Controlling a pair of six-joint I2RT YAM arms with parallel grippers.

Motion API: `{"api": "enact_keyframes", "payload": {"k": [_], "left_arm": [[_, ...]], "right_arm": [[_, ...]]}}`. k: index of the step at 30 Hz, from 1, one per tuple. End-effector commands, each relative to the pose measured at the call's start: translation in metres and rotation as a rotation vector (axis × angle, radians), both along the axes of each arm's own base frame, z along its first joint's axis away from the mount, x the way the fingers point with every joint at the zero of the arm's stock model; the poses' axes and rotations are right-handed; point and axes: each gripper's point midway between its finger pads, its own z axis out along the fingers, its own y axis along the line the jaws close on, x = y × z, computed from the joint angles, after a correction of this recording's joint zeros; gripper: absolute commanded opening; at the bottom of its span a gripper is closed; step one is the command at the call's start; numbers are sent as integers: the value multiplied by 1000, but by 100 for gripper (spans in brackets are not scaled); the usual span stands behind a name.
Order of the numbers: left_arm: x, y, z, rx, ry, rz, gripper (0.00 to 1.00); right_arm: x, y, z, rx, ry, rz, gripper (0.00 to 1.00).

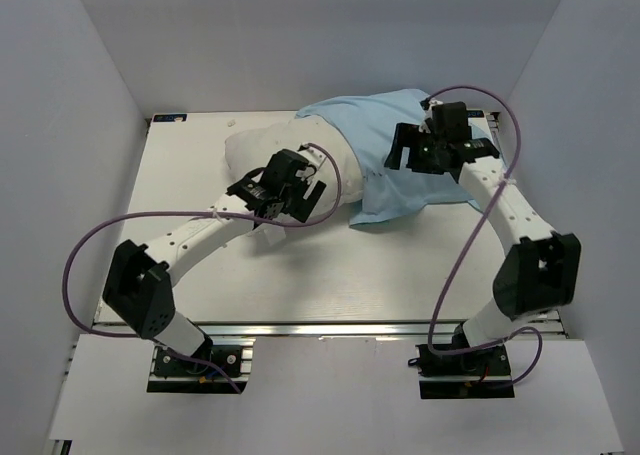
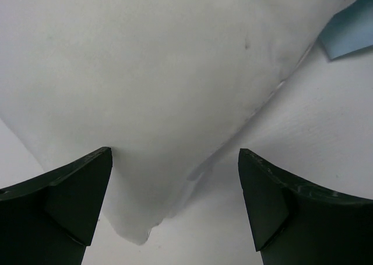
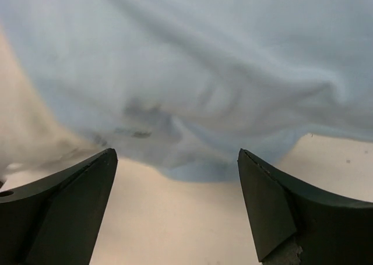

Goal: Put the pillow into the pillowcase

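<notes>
My left gripper will next lower onto the pillow's near corner below it and close, as the corner already points between the open fingers.
The white pillow lies at the back middle of the table, its right part covered by the pillowcase, which shows its plain light-blue side. My left gripper hovers open over the pillow's near edge. In the left wrist view a pillow corner hangs between the wide-apart fingers of the left gripper, touching neither. My right gripper stands open over the pillowcase's near left part. In the right wrist view the pillowcase has its rumpled edge just ahead of the right gripper, with nothing between the fingers.
The white table is walled by white panels on the left, back and right. A pillowcase corner shows at the upper right of the left wrist view. Purple cables loop off both arms.
</notes>
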Motion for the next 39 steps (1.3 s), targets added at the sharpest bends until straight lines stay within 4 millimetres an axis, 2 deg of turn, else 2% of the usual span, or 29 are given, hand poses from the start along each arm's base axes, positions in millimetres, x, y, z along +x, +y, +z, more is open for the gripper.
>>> {"api": "enact_keyframes", "payload": {"k": [1, 2, 3, 5, 6, 8, 9, 10, 11, 12, 13, 14, 15, 17, 19, 23, 28, 30, 32, 35, 36, 39], "left_arm": [[11, -14, -21, 13, 6, -54, 98], [11, -21, -38, 24, 54, -74, 97], [13, -22, -43, 31, 67, -70, 94], [21, -24, -48, 47, 61, -59, 89], [24, -26, -50, 48, 58, -62, 73], [32, -33, -42, 26, 29, -77, 44], [35, -38, -37, 4, 12, -81, 13], [39, -44, -27, -25, -7, -84, 0], [40, -49, -21, -49, -15, -95, 0], [40, -54, -8, -91, -37, -107, 0], [39, -60, 3, -128, -50, -121, 0], [37, -69, 16, -184, -59, -148, 0], [33, -75, 38, -244, -92, -175, 0], [17, -94, 59, -359, -88, -279, 0], [7, -100, 92, -455, -141, -316, 0], [-7, -107, 120, -548, -153, -368, 0], [-9, -106, 138, -583, -188, -361, 0], [-8, -106, 144, -595, -201, -360, 0], [-9, -108, 146, -606, -199, -368, 0], [-5, -112, 147, -626, -204, -357, 0], [-2, -112, 147, -638, -202, -335, 0], [9, -113, 147, -674, -203, -265, 0]], "right_arm": [[-30, 5, 31, 39, -68, 85, 89], [-37, 4, 31, 45, -63, 91, 89], [-48, 5, 40, 56, -83, 118, 89], [-63, 3, 30, 51, -57, 132, 89], [-72, 2, 34, 54, -67, 150, 89], [-88, 3, 17, 49, -18, 168, 89], [-97, 7, 15, 29, -26, 208, 89], [-103, 8, 4, 11, -4, 218, 89], [-106, 8, -5, -23, 18, 220, 89], [-113, 19, -11, -45, 33, 273, 89], [-115, 22, -14, -87, 26, 324, 89], [-115, 21, -25, -134, 57, 323, 89], [-116, 27, -28, -152, 61, 336, 89], [-108, 32, -32, -157, 67, 313, 89], [-102, 36, -34, -155, 59, 285, 89], [-81, 41, -41, -174, 44, 243, 89], [-52, 15, -56, -317, 55, 68, 86], [-45, 12, -57, -338, 44, 46, 82], [-40, 15, -57, -337, 41, 52, 73], [-36, 24, -47, -300, 20, 70, 3], [-39, 27, -44, -289, 29, 80, 0], [-62, 43, -17, -218, 37, 169, 0]]}}
